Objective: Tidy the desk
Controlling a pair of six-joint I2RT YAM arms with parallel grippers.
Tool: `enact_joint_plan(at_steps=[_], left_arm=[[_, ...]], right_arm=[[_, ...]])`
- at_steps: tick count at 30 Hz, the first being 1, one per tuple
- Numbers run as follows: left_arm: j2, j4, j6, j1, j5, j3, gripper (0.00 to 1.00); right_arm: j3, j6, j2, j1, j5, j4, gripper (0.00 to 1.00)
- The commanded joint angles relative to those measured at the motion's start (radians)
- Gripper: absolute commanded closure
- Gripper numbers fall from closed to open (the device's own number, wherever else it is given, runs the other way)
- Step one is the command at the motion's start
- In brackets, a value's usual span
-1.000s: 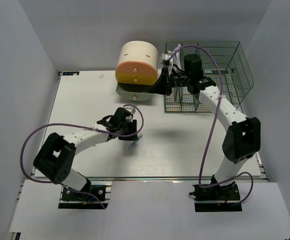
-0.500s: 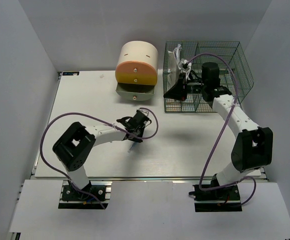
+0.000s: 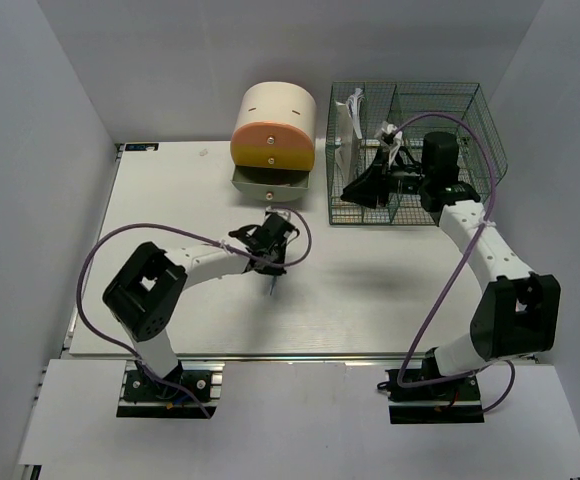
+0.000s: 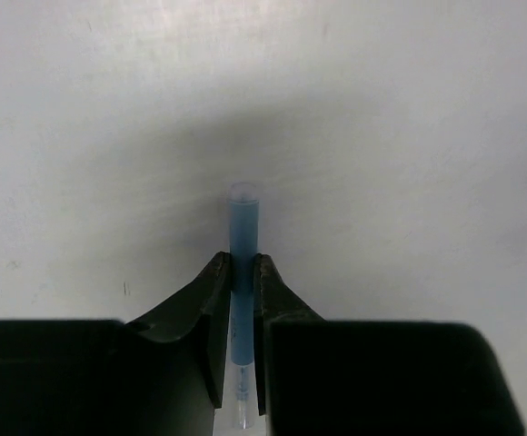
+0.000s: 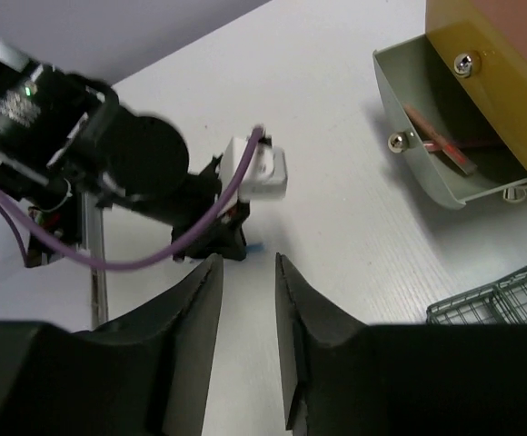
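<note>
The blue pen goes up and outward in my left gripper next, turning on the way, over the open grey drawer [image 3: 273,178] for release where red sticks lie.
The white desk [image 3: 170,200] fills the top view. My left gripper [image 4: 241,263] is shut on a blue pen [image 4: 242,232] and holds it over the desk's middle [image 3: 272,268]. My right gripper [image 5: 248,262] is open and empty; in the top view it hangs at the front of the green wire mesh organizer [image 3: 360,190]. In the right wrist view the left gripper [image 5: 223,241] shows with the pen's blue tip [image 5: 255,247] beside it.
A cream, orange and yellow drawer box [image 3: 273,135] stands at the back, its bottom grey drawer [image 5: 445,136] open with red sticks inside. The green mesh organizer [image 3: 440,120] holds white items [image 3: 348,125] in its left compartment.
My right gripper has moved right from the drawer box to the organizer's front. My left arm has reached farther right and back, and has just picked up the blue pen from the desk.
</note>
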Motion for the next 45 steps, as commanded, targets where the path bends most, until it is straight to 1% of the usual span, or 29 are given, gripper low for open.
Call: enact_joint_plan(at_steps=[1, 3, 4, 5, 6, 7, 8, 9, 10, 12, 15, 16, 20, 21, 23, 24, 30, 32, 35, 38, 42, 43, 44, 45], left_arm=[[-0.041, 0.043, -0.123, 0.058, 0.090, 0.112, 1.00], [-0.036, 0.060, -0.190, 0.109, 0.128, 0.142, 1.00], [-0.036, 0.072, -0.261, 0.127, 0.145, 0.152, 1.00], [-0.037, 0.081, -0.294, 0.146, 0.162, 0.168, 1.00], [-0.039, 0.121, -0.326, 0.181, 0.185, 0.175, 1.00], [-0.039, 0.139, -0.386, 0.195, 0.212, 0.180, 1.00], [-0.039, 0.170, -0.442, 0.221, 0.216, 0.194, 1.00], [-0.039, 0.181, -0.443, 0.221, 0.216, 0.201, 1.00], [-0.034, 0.190, -0.504, 0.243, 0.251, 0.211, 1.00], [-0.031, 0.215, -0.562, 0.261, 0.248, 0.240, 1.00], [-0.027, 0.247, -0.722, 0.286, 0.233, 0.266, 1.00], [-0.025, 0.261, -0.753, 0.298, 0.199, 0.272, 1.00], [-0.010, 0.359, -0.863, 0.318, 0.171, 0.290, 1.00], [-0.004, 0.364, -0.921, 0.330, 0.167, 0.297, 1.00], [0.018, 0.359, -0.981, 0.341, 0.153, 0.301, 1.00], [0.027, 0.358, -1.047, 0.341, 0.145, 0.300, 1.00], [0.093, 0.347, -1.213, 0.350, 0.081, 0.304, 1.00], [0.113, 0.376, -1.254, 0.350, 0.078, 0.312, 1.00], [0.160, 0.376, -1.288, 0.350, 0.059, 0.356, 1.00], [0.205, 0.376, -1.313, 0.350, 0.035, 0.404, 1.00], [0.249, 0.376, -1.337, 0.350, 0.036, 0.444, 1.00], [0.262, 0.414, -1.337, 0.359, 0.041, 0.447, 1.00], [0.266, 0.420, -1.340, 0.359, 0.042, 0.447, 0.95], [0.271, 0.428, -1.340, 0.359, 0.044, 0.445, 0.77]], right_arm=[[-0.021, -0.114, -0.057, -0.003, 0.027, -0.082, 0.64], [-0.041, -0.148, -0.080, -0.003, 0.055, -0.094, 0.64], [-0.048, -0.152, -0.089, -0.003, 0.066, -0.097, 0.66], [-0.058, -0.154, -0.109, -0.003, 0.078, -0.100, 0.68], [-0.065, -0.152, -0.116, -0.003, 0.099, -0.100, 0.74], [-0.079, -0.152, -0.132, 0.000, 0.112, -0.099, 0.77], [-0.094, -0.149, -0.141, 0.000, 0.144, -0.100, 0.86], [-0.094, -0.146, -0.149, -0.003, 0.156, -0.097, 0.90], [-0.108, -0.143, -0.155, -0.002, 0.164, -0.094, 0.93], [-0.119, -0.138, -0.169, -0.005, 0.185, -0.086, 1.00], [-0.139, -0.134, -0.182, -0.003, 0.188, -0.080, 1.00], [-0.142, -0.132, -0.189, -0.008, 0.191, -0.079, 1.00], [-0.170, -0.131, -0.204, -0.003, 0.201, -0.071, 1.00], [-0.174, -0.131, -0.207, -0.002, 0.201, -0.067, 1.00], [-0.186, -0.126, -0.216, 0.000, 0.204, -0.062, 1.00], [-0.190, -0.123, -0.218, -0.002, 0.204, -0.059, 1.00], [-0.211, -0.112, -0.239, -0.002, 0.208, -0.045, 1.00], [-0.219, -0.112, -0.245, -0.003, 0.213, -0.042, 1.00], [-0.233, -0.114, -0.255, -0.003, 0.218, -0.042, 1.00], [-0.243, -0.114, -0.264, -0.003, 0.224, -0.040, 1.00], [-0.254, -0.114, -0.271, -0.003, 0.231, -0.042, 1.00], [-0.257, -0.114, -0.273, -0.002, 0.231, -0.040, 1.00], [-0.259, -0.115, -0.273, -0.003, 0.231, -0.042, 1.00], [-0.260, -0.115, -0.276, -0.003, 0.231, -0.045, 1.00]])
